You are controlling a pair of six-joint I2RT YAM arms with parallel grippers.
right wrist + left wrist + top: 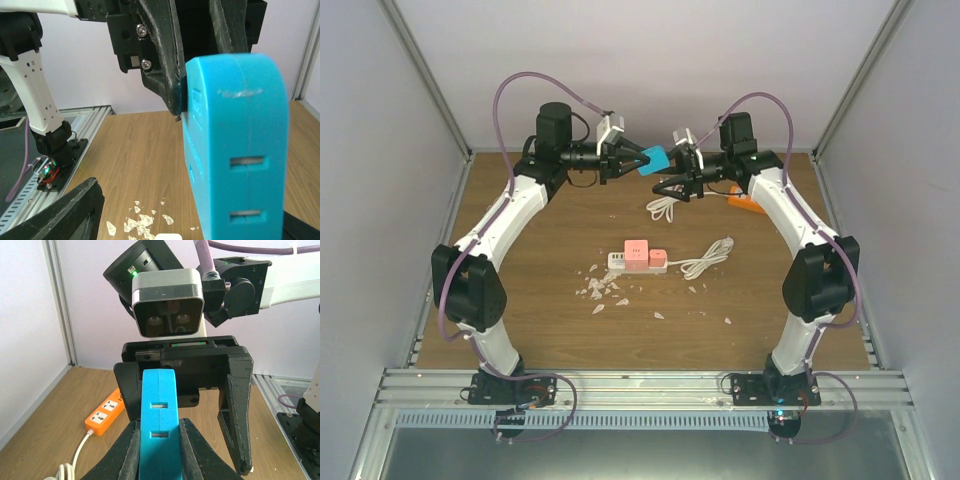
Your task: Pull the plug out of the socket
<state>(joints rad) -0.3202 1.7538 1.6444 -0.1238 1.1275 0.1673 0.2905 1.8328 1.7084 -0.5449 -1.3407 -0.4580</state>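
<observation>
The left gripper moves back, down and to the left in the top view next and releases the blue block point(655, 160) on bare wood, clear of the shards.
A blue socket block point(655, 160) hangs in mid-air above the far part of the table, with my left gripper point(638, 161) shut on it. In the left wrist view the block point(158, 425) sits squeezed between my two fingers point(125, 450), and its narrow face shows two slots. My right gripper point(670, 170) faces it from the right, open, one finger point(235, 415) well clear of the block and the other close beside it. In the right wrist view the block point(235, 150) fills the right half. The plug is out of view.
A white power strip point(618, 262) carrying pink adapters lies mid-table with its white cable point(705, 260). An orange power strip point(745, 200) lies at the far right, and a coiled white cable point(663, 208) lies under the grippers. White shards point(600, 290) litter the wood.
</observation>
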